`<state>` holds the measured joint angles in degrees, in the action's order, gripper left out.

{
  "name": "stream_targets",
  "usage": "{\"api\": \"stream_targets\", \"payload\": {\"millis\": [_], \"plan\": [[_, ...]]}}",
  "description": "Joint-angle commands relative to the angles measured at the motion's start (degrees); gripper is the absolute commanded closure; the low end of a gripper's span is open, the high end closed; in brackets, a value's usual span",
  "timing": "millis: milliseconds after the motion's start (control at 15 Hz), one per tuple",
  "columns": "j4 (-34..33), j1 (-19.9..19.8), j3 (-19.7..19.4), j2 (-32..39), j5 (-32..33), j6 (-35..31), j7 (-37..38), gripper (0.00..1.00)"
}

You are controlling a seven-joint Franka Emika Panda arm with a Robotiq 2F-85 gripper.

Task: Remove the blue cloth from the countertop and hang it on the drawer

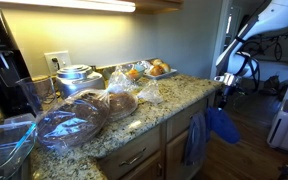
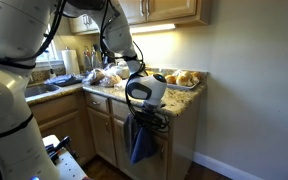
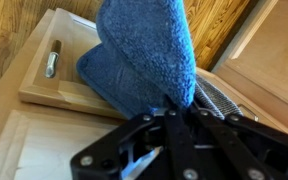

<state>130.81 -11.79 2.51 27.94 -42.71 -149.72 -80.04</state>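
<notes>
The blue cloth (image 1: 222,125) already dangles beside the grey-blue towel on the cabinet front, which hangs below my gripper, so I need to ease my gripper slightly down there and let go of the cloth.
My gripper (image 3: 169,105) is shut on the bright blue cloth (image 3: 144,50), which fills the middle of the wrist view and lies against a wooden drawer front (image 3: 34,85) with a metal handle (image 3: 52,58). In an exterior view the gripper (image 1: 224,90) is off the end of the speckled granite countertop (image 1: 174,98), and the blue cloth (image 1: 222,125) dangles below it, beside the cabinet. In an exterior view the gripper (image 2: 147,112) is in front of the cabinet under the countertop (image 2: 179,100), with blue fabric (image 2: 141,142) hanging beneath it.
A duller grey-blue towel (image 1: 194,140) hangs on the cabinet front next to the cloth and also shows in the wrist view (image 3: 222,100). Bagged bread (image 1: 79,118), a tray of rolls (image 1: 156,69), and a coffee machine (image 1: 2,60) stand on the countertop.
</notes>
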Motion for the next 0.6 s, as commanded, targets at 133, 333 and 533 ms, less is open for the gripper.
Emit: {"api": "stream_targets", "payload": {"millis": [133, 333, 533], "plan": [[0.51, -0.58, 1.33, 2.57, 1.97, -2.40, 0.86, 0.95], [0.06, -0.77, 1.83, 2.95, 1.96, -2.58, 1.02, 0.95], [-0.52, -0.69, 1.93, 2.96, 1.81, -2.99, 1.44, 0.94]]}}
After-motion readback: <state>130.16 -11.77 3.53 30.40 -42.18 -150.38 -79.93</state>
